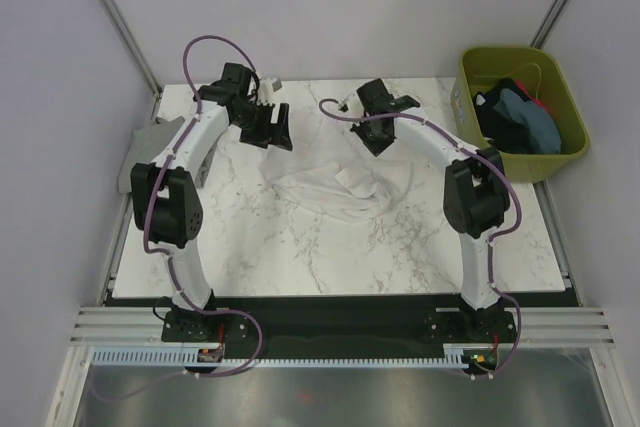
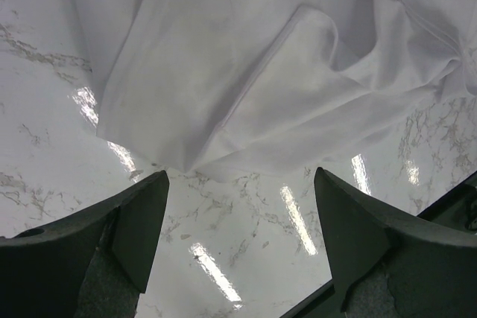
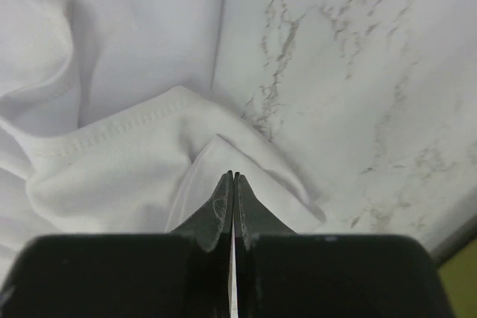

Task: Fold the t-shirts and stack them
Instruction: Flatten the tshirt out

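Observation:
My left gripper moves down and outward onto the white t-shirt's edge toward the grey t-shirt next, since only bare marble shows between its open fingers.
A large white t-shirt (image 1: 335, 190) lies crumpled in the middle of the marble table (image 1: 300, 257). My left gripper (image 1: 266, 131) hovers open and empty just behind the shirt's left edge; in the left wrist view (image 2: 238, 180) bare marble shows between its fingers and the white cloth (image 2: 246, 72) lies just ahead. My right gripper (image 1: 376, 140) is over the shirt's back right part. In the right wrist view its jaws (image 3: 234, 176) are shut and empty above the white t-shirt (image 3: 134, 161), with a thin white sliver of the cloth below showing between them.
A grey t-shirt (image 1: 148, 144) lies folded at the table's left edge, partly behind the left arm. An olive-green bin (image 1: 572, 112) stands off the table's back right corner, holding blue-teal and dark t-shirts (image 1: 518, 119).

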Robot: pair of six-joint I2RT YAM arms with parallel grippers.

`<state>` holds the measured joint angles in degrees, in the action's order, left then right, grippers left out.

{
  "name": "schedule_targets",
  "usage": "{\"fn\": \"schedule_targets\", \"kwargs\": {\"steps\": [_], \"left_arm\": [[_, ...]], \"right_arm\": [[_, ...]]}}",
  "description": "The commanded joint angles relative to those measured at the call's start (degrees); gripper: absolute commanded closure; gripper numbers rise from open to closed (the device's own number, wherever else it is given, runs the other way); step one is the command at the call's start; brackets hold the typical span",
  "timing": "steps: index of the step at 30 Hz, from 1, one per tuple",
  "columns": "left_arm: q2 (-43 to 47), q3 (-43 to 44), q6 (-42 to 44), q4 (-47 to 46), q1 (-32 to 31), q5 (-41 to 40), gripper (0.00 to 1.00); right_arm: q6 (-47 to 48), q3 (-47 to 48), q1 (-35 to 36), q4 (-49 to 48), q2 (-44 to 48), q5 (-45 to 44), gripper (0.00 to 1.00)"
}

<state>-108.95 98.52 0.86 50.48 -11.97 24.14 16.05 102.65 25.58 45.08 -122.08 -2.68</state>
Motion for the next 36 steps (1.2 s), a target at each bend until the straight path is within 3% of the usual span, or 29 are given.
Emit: {"fn": "schedule_targets", "kwargs": {"steps": [1, 6, 7, 12, 19, 24, 30, 33, 35, 36], "left_arm": [[-4.1, 5.9, 1.6, -0.2, 0.1, 0.6, 0.13], [-16.3, 18.6, 4.1, 2.4, 0.2, -2.1, 0.11], [-18.1, 23.9, 4.6, 2.9, 0.2, -3.8, 0.09], [-26.6, 36.2, 8.3, 2.3, 0.2, -8.3, 0.05], [-34.9, 41.7, 10.7, -1.6, 0.5, -12.4, 0.07], [-38.7, 42.2, 10.3, -1.7, 0.5, -9.5, 0.14], [-41.2, 43.2, 11.1, -1.5, 0.7, -7.4, 0.33], [-41.7, 43.2, 11.3, -1.4, 0.7, -6.6, 0.37], [-42.0, 43.1, 11.5, -0.6, 0.7, -5.3, 0.64], [-41.7, 42.5, 11.4, -0.2, 0.7, -5.1, 0.85]], "right_arm": [[1.5, 3.3, -0.2, -0.5, 7.4, -2.0, 1.0], [0.7, 0.9, -0.2, -0.7, 9.1, -2.7, 1.0], [0.1, 0.5, -0.2, -0.8, 9.2, -3.0, 0.89], [-0.1, -1.1, -0.2, -1.1, 10.3, -4.0, 0.72], [-0.2, -4.1, -0.2, -1.9, 12.0, -4.2, 0.7], [-0.8, -5.7, -0.4, -2.5, 12.4, -4.6, 0.69], [-1.3, -5.0, -0.4, -2.4, 11.8, -4.4, 0.67], [-1.3, -5.2, -0.4, -2.4, 11.6, -4.6, 0.66], [-1.1, -5.4, -0.4, -2.4, 11.3, -4.8, 0.66], [-1.2, -5.4, -0.4, -2.5, 11.3, -5.0, 0.66]]}}
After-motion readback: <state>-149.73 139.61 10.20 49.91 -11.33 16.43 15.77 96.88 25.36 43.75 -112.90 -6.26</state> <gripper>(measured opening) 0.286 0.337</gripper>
